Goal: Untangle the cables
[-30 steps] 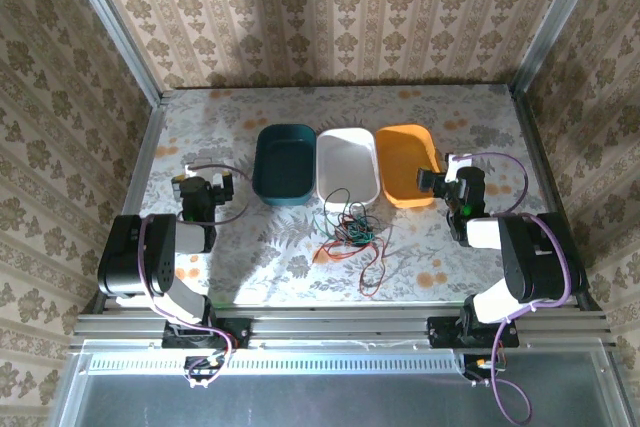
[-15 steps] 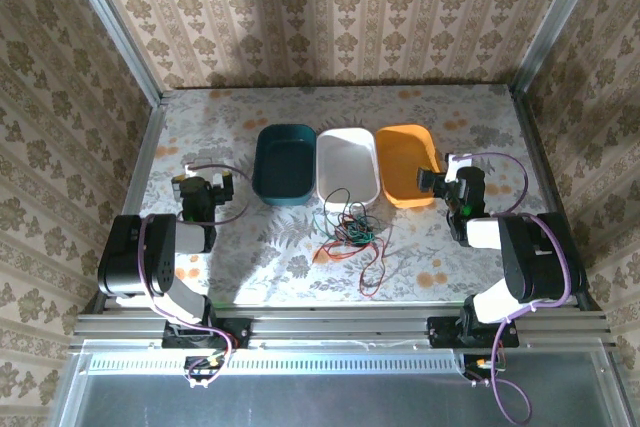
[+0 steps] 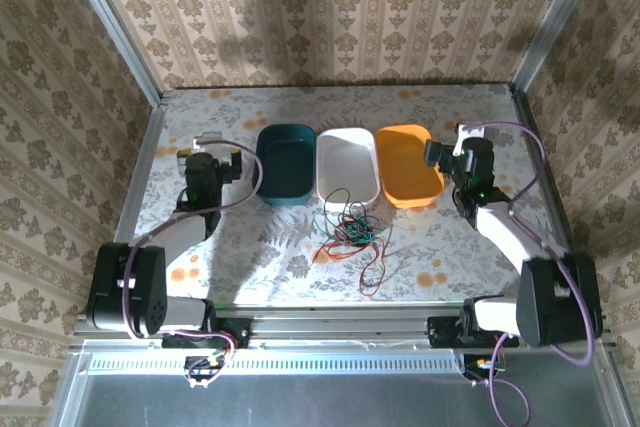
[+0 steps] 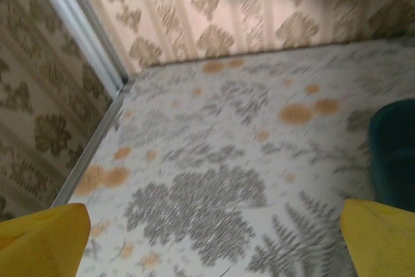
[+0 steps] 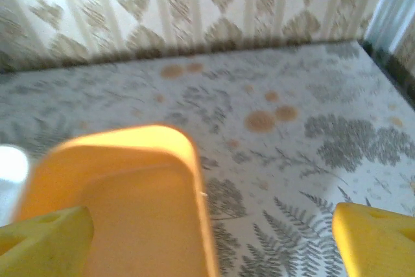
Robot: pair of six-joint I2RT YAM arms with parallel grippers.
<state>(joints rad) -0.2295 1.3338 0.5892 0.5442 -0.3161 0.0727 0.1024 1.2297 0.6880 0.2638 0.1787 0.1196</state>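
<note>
The right gripper swings its open fingers back past the orange tray and down next, as the tangle's black cable lies below it and back from it.
The cables lie in a tangle of thin red, green and black strands on the table, just in front of the white tray. One red loop trails toward the near edge. My left gripper hovers open left of the teal tray, well away from the tangle. In the left wrist view its yellow fingers are spread wide over bare tabletop. My right gripper stands open at the orange tray's right side. Nothing is between its fingers, which frame the tray's corner.
Three trays, teal, white and orange, stand side by side at mid-table behind the tangle. Patterned walls and metal frame posts close in the table at left, back and right. Thick purple arm cables loop beside each wrist.
Both arms have lifted their grippers higher above the table. The cables have not moved.
</note>
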